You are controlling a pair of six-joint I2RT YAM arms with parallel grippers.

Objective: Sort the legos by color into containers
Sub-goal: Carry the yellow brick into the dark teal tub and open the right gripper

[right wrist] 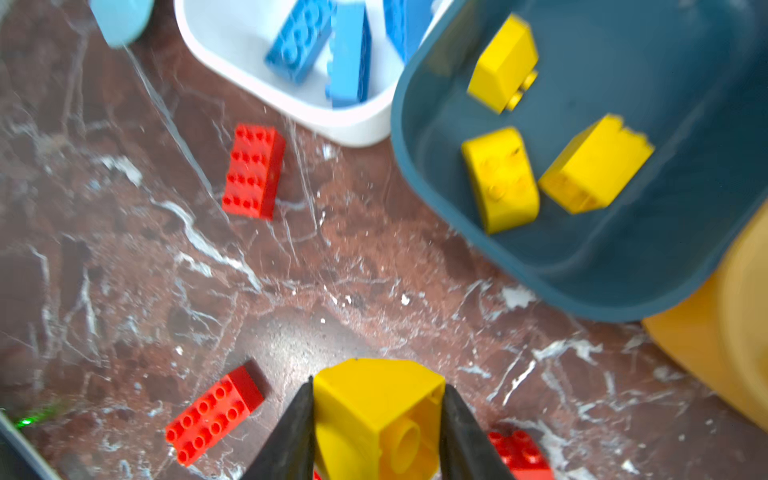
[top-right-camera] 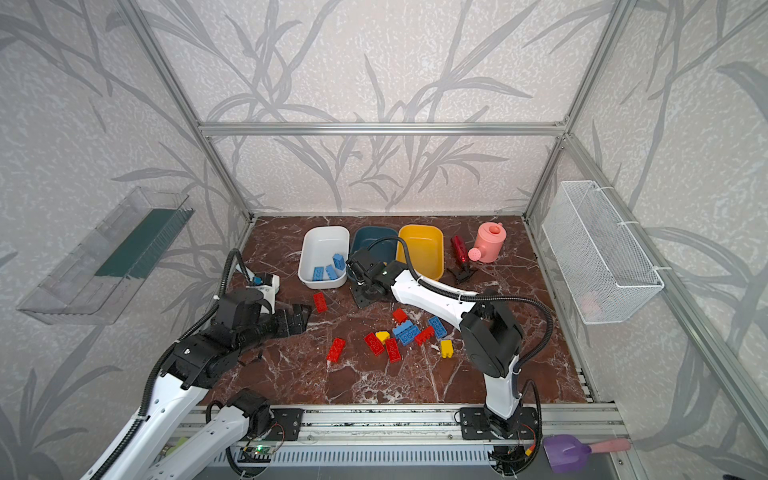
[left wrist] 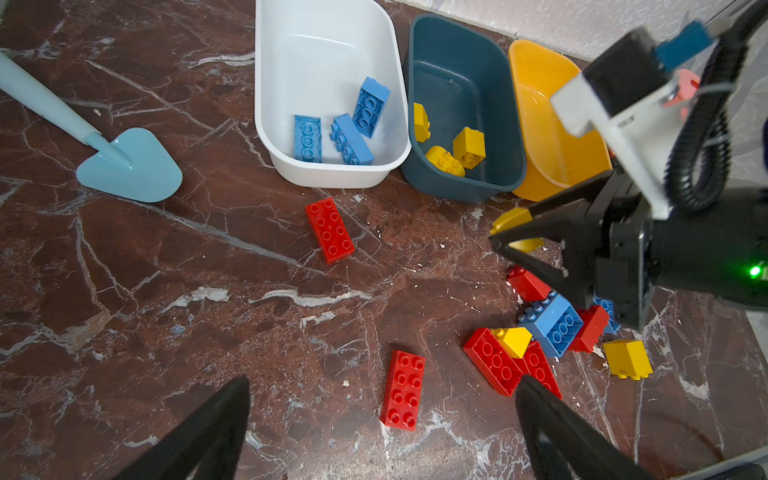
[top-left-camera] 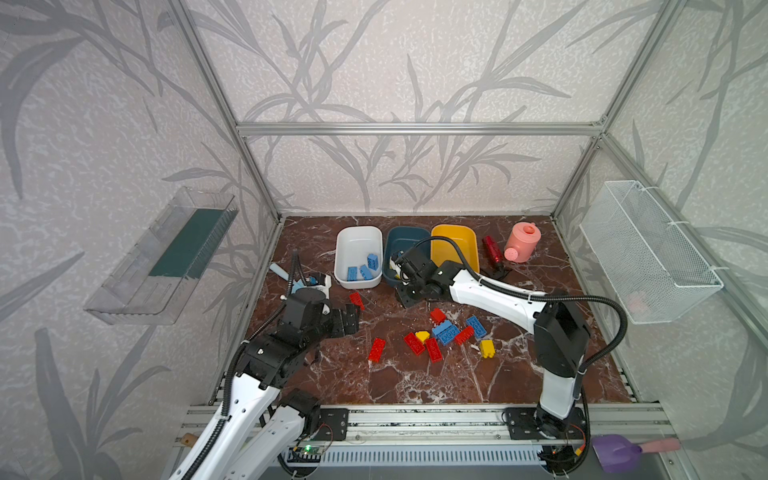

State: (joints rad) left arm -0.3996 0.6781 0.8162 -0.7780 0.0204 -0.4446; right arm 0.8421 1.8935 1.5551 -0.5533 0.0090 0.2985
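The teal container [top-left-camera: 405, 237] [right wrist: 569, 100] with its yellow legos is outward of my right gripper. My right gripper should move outward over it next and release the yellow lego inside.
My right gripper [right wrist: 376, 415] is shut on a yellow lego [right wrist: 374, 399] and hangs over the marble floor just in front of the teal container [top-left-camera: 405, 237]. Three yellow legos [left wrist: 453, 145] lie inside that container. The white container [top-left-camera: 358, 227] holds three blue legos [top-left-camera: 365, 268], and the yellow container [top-left-camera: 453, 241] stands to the right of the teal one. Loose red legos [top-left-camera: 356, 300] [top-left-camera: 377, 349] lie on the floor left of a mixed heap [top-left-camera: 446, 334]. My left gripper [left wrist: 384, 380] is open, low at the left, above the floor.
A light blue toy shovel [left wrist: 129, 166] lies at the left. A red cylindrical tool [top-left-camera: 492, 249] and a pink watering can [top-left-camera: 521, 241] stand at the back right. A wire basket [top-left-camera: 648, 266] and a clear tray [top-left-camera: 162, 257] hang on the side walls.
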